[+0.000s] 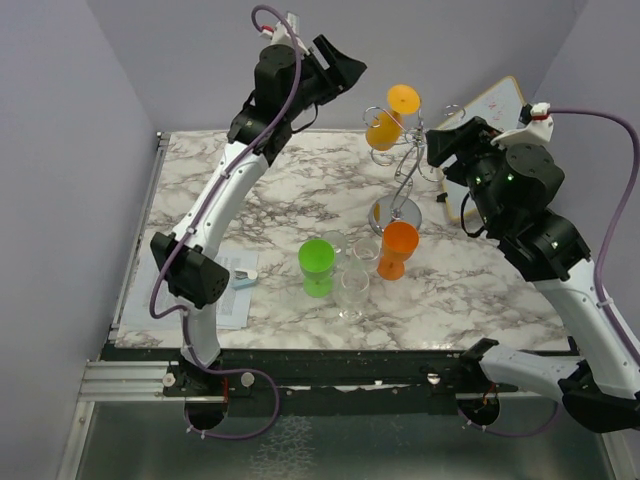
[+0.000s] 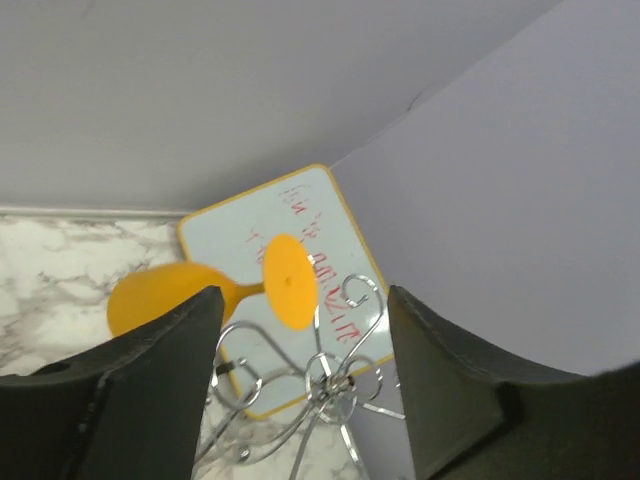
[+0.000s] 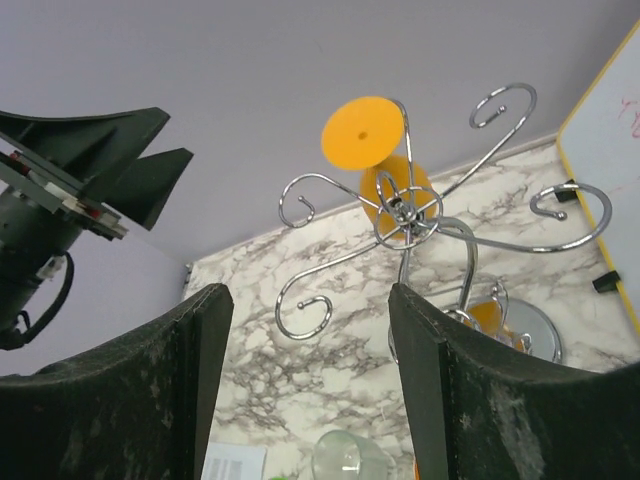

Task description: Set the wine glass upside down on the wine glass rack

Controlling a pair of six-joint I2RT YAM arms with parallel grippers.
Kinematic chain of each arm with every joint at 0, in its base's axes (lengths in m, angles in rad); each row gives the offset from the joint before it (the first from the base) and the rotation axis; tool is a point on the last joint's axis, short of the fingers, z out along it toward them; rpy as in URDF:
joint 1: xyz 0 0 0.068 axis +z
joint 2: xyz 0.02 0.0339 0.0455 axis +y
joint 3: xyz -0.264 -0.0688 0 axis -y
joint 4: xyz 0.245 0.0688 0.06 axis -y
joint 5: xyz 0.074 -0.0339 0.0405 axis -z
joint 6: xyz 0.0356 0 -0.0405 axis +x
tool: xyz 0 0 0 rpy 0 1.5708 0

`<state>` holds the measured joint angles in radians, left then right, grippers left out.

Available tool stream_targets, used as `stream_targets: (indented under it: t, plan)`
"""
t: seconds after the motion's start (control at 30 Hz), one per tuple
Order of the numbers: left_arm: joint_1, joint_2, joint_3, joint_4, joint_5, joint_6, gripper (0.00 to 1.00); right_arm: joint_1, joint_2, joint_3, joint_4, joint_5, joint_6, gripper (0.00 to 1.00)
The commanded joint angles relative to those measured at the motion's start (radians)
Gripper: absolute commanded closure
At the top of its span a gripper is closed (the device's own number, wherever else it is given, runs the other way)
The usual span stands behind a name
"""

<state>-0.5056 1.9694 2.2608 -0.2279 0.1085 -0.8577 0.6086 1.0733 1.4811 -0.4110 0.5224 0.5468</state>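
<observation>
I will move my right gripper down and back with its fingers tipping downward, onto the orange glass's rim [image 1: 417, 238] opposite the clear glasses, since that side of the rim stands free of neighbors.
The silver wire wine glass rack [image 1: 405, 172] stands at the back of the marble table, its disc base [image 1: 397, 212] on the tabletop. An orange wine glass [image 1: 385, 126] hangs upside down from one curled arm, foot [image 1: 404, 100] on top. My left gripper [image 1: 350, 72] is open and empty, high up to the left of the rack. In the left wrist view the glass [image 2: 160, 295] and the rack hub [image 2: 335, 385] show between the fingers [image 2: 150, 390]. My right gripper [image 1: 440, 150] is open and empty just right of the rack; its view shows the rack [image 3: 405, 212] and the glass foot [image 3: 362, 130].
A green cup [image 1: 317, 267], an orange glass [image 1: 398, 248] and three clear glasses [image 1: 352, 290] stand in front of the rack. A tilted whiteboard [image 1: 490, 105] leans at the back right. A paper sheet [image 1: 232, 285] lies at the front left.
</observation>
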Motion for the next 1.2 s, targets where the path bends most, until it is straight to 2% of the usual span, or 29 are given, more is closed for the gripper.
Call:
stream_targets:
  t: [0.0, 0.1, 0.33, 0.47, 0.6, 0.77, 0.83, 0.9, 1.17]
  plan:
    - [0.015, -0.151, -0.159, -0.100, 0.062, 0.170, 0.21, 0.005, -0.044, -0.017, -0.146, -0.049, 0.035, 0.30]
    - [0.016, -0.266, -0.309, -0.118, 0.066, 0.259, 0.02, 0.004, -0.061, -0.020, -0.241, -0.093, 0.045, 0.30]
    - [0.018, -0.511, -0.634, -0.146, 0.076, 0.332, 0.01, 0.004, -0.082, -0.057, -0.559, -0.126, 0.210, 0.30]
    - [0.018, -0.604, -0.776, -0.153, 0.159, 0.326, 0.01, 0.004, -0.080, -0.147, -0.631, -0.213, 0.273, 0.29]
    - [0.018, -0.650, -0.878, -0.154, 0.216, 0.293, 0.02, 0.004, -0.052, -0.245, -0.607, -0.270, 0.337, 0.31]
    - [0.017, -0.655, -0.943, -0.150, 0.222, 0.253, 0.02, 0.004, -0.014, -0.330, -0.519, -0.189, 0.419, 0.36]
    - [0.014, -0.634, -0.946, -0.148, 0.240, 0.234, 0.03, 0.004, -0.001, -0.362, -0.467, -0.150, 0.420, 0.44]
    - [0.008, -0.609, -0.938, -0.148, 0.257, 0.220, 0.05, 0.004, 0.017, -0.380, -0.453, -0.112, 0.437, 0.47]
    - [-0.056, -0.521, -0.893, -0.147, 0.246, 0.209, 0.06, 0.003, 0.063, -0.451, -0.416, -0.016, 0.462, 0.54]
